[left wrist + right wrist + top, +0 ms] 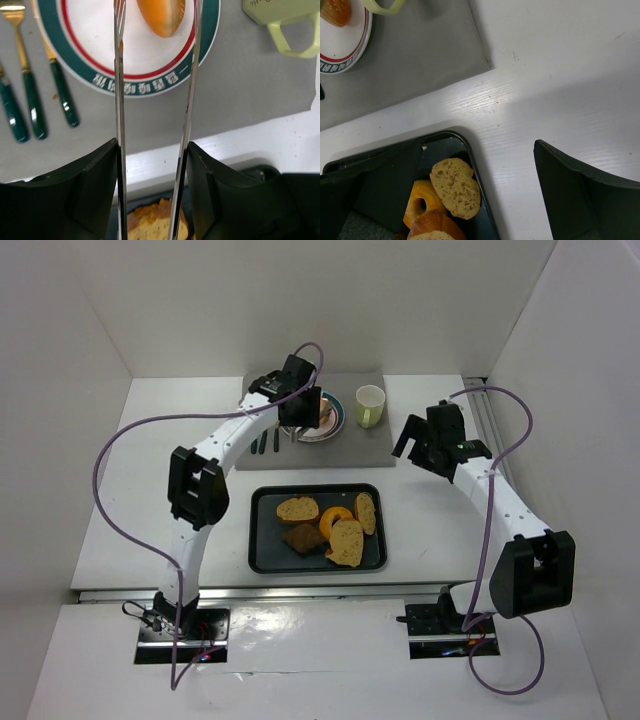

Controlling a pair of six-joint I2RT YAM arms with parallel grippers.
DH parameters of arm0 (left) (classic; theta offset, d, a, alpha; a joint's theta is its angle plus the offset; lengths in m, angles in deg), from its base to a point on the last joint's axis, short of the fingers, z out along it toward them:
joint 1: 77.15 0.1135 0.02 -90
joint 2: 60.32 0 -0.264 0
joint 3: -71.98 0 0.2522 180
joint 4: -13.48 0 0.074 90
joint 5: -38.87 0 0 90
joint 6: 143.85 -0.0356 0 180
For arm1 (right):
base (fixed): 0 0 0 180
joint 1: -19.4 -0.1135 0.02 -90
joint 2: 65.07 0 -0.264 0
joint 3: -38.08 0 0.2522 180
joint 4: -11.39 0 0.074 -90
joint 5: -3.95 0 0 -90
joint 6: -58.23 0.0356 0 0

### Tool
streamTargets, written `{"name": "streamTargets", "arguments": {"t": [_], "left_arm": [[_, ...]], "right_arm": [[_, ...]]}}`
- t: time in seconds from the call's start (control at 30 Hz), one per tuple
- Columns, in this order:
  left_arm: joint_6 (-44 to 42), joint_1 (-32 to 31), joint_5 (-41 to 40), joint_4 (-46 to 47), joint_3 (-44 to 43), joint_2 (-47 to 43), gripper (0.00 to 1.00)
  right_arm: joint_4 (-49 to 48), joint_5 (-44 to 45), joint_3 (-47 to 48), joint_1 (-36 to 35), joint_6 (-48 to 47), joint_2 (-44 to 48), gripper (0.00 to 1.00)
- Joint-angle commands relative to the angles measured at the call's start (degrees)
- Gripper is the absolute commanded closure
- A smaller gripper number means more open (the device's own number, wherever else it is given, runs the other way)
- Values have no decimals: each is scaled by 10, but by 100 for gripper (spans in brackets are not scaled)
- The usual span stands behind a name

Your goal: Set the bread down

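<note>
Next, my left gripper draws back from the freed bread and squeezes the tongs around the tray slice nearest the cutlery (297,510), as that slice lies back of it.
An orange-brown bread (161,17) lies on the white plate (145,62) with the red and green rim, at the back of the table on the plate (338,420). My left gripper (152,150) hangs over it, part open, holding metal tongs (119,100). The tong arms stand spread, one on each side of the bread, with a gap on both sides. My right gripper (462,197) is open and holds nothing, hovering over the white table just right of the black tray (475,165); from above, the right gripper (415,445) sits beside the mat.
The black tray (262,560) in the middle holds several more bread pieces (298,508) and a ring-shaped one (420,202). On the grey mat (370,445) stand a pale green cup (370,405) and green-handled cutlery (30,100) left of the plate.
</note>
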Motion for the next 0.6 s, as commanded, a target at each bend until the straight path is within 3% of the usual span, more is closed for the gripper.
{"name": "streamTargets", "arguments": {"t": [0.0,0.17,0.5,0.57], "left_arm": [[4,-12,-30,24,30,-118,35],[2,-34,-34,2,135,-253,36],[74,-41,38,-72,478,-492,36],[104,-47,15,-80,549,-522,38]], "right_arm": [[-1,7,18,-5,-4,5,0],[3,7,13,-5,-4,32,0],[3,-9,-8,-5,1,47,0],[3,-9,-2,-5,1,47,0]]}}
